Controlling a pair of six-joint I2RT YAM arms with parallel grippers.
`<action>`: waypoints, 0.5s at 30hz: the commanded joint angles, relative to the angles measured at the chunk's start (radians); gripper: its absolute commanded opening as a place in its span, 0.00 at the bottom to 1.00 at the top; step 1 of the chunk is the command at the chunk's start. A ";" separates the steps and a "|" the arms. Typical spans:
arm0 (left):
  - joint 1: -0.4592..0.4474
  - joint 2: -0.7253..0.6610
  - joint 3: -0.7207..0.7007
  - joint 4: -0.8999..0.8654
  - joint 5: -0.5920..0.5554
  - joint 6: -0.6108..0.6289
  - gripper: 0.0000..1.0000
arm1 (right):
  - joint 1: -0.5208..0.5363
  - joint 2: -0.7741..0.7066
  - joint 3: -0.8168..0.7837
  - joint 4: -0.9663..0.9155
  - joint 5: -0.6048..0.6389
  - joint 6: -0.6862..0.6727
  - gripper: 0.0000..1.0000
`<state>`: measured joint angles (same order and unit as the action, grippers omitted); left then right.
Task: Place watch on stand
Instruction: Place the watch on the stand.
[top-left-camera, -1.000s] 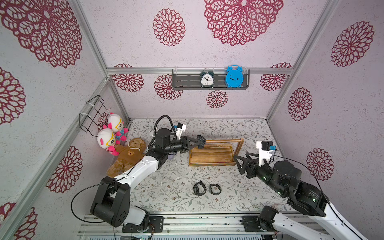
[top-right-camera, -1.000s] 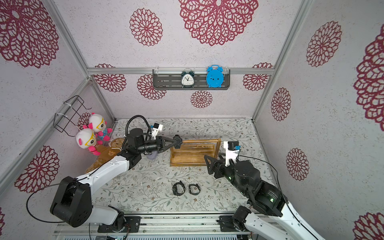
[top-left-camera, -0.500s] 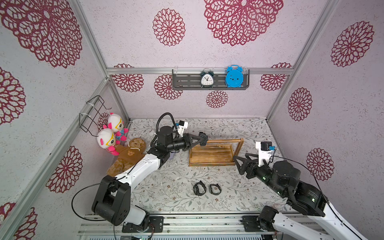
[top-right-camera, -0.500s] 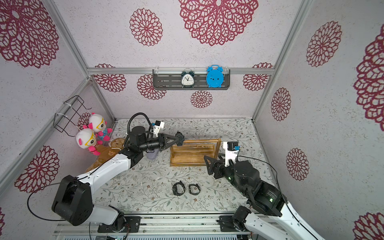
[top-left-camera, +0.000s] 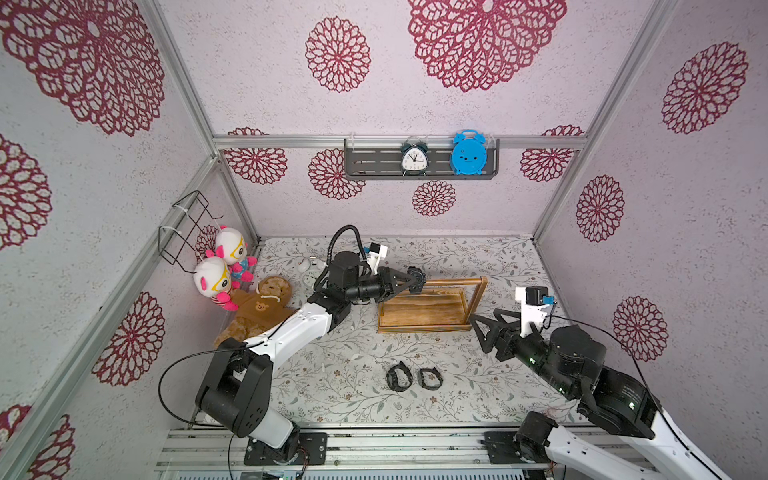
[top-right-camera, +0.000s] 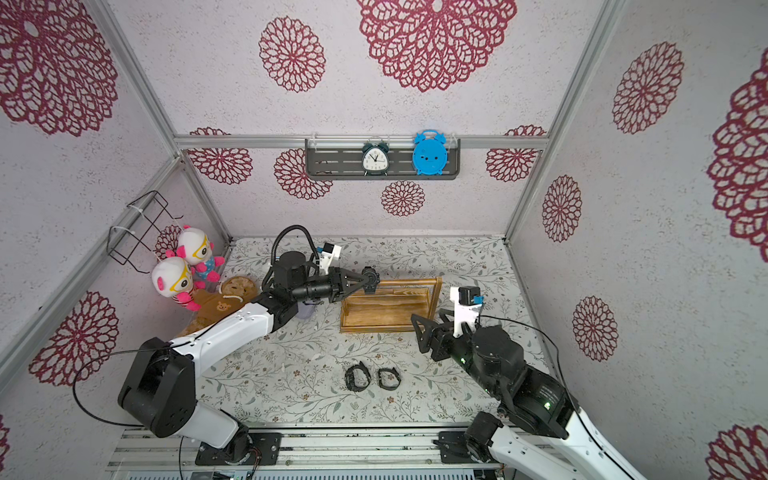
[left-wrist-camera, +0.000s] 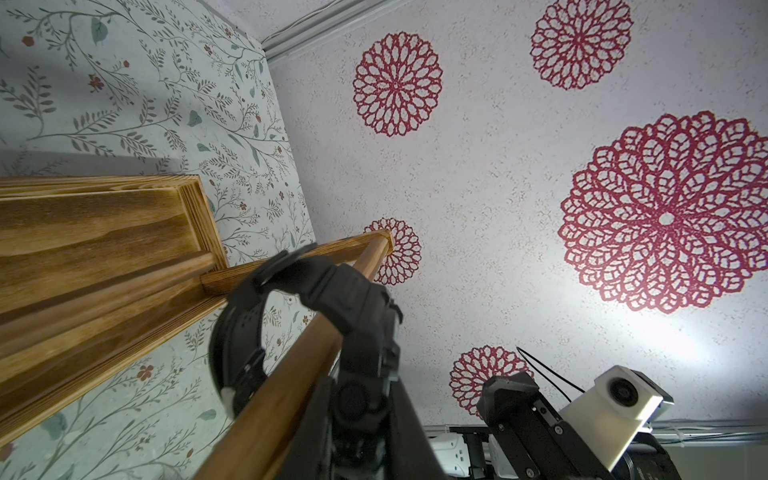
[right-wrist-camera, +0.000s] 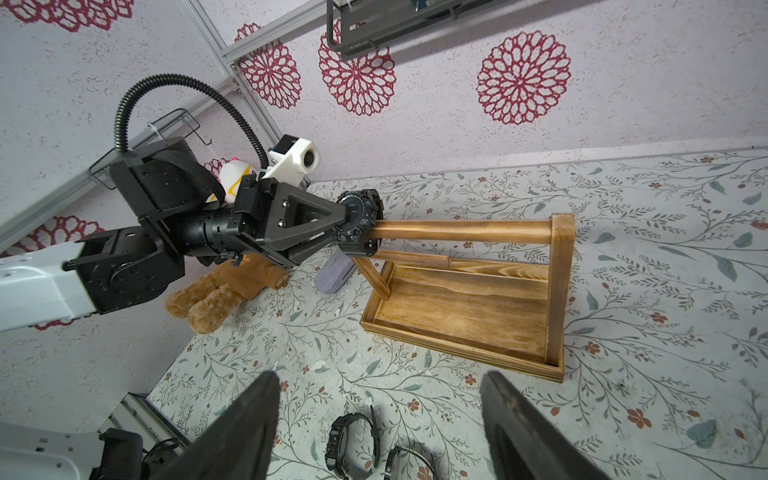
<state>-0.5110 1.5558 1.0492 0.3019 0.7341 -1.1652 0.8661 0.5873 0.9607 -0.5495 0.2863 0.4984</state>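
The strap of the black watch already loops around the stand's top bar, so my left gripper will next slide farther along the bar toward its bare middle (top-left-camera: 436, 282) (left-wrist-camera: 369, 260) and release the watch there.
The wooden stand (top-left-camera: 424, 313) (top-right-camera: 386, 311) (right-wrist-camera: 457, 307) sits at the middle of the table. My left gripper (top-left-camera: 412, 282) (top-right-camera: 366, 282) (left-wrist-camera: 359, 399) is shut on a black watch (top-left-camera: 417, 278) (top-right-camera: 372, 277) (right-wrist-camera: 359, 222) at the left end of the stand's top bar. In the left wrist view the watch (left-wrist-camera: 345, 299) has its strap looped round the bar (left-wrist-camera: 291, 374). My right gripper (top-left-camera: 478, 334) (top-right-camera: 417, 334) (right-wrist-camera: 380, 376) hangs open and holds nothing, just right of the stand's front corner. Two more black watches (top-left-camera: 399, 376) (right-wrist-camera: 353, 440) lie side by side on the table in front.
A brown plush bear (top-left-camera: 259, 307) and two white dolls (top-left-camera: 216, 278) lie at the left wall under a wire basket (top-left-camera: 187, 228). On the back wall a grey shelf (top-left-camera: 374, 160) holds two alarm clocks. A small purple object (right-wrist-camera: 334, 268) lies left of the stand.
My left gripper has carried the watch to the right, onto the left end of the stand's bar. The right arm has barely moved.
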 joint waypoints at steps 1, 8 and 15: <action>-0.025 0.027 0.033 0.013 -0.028 -0.020 0.00 | -0.004 -0.026 0.003 -0.010 0.040 0.017 0.79; -0.072 0.074 0.103 -0.027 -0.069 -0.005 0.00 | -0.005 -0.045 0.005 -0.044 0.052 0.023 0.79; -0.124 0.130 0.198 -0.122 -0.141 0.043 0.00 | -0.006 -0.056 0.000 -0.047 0.057 0.031 0.79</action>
<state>-0.6102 1.6615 1.2110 0.2131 0.6411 -1.1442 0.8661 0.5434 0.9588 -0.6018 0.3157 0.5163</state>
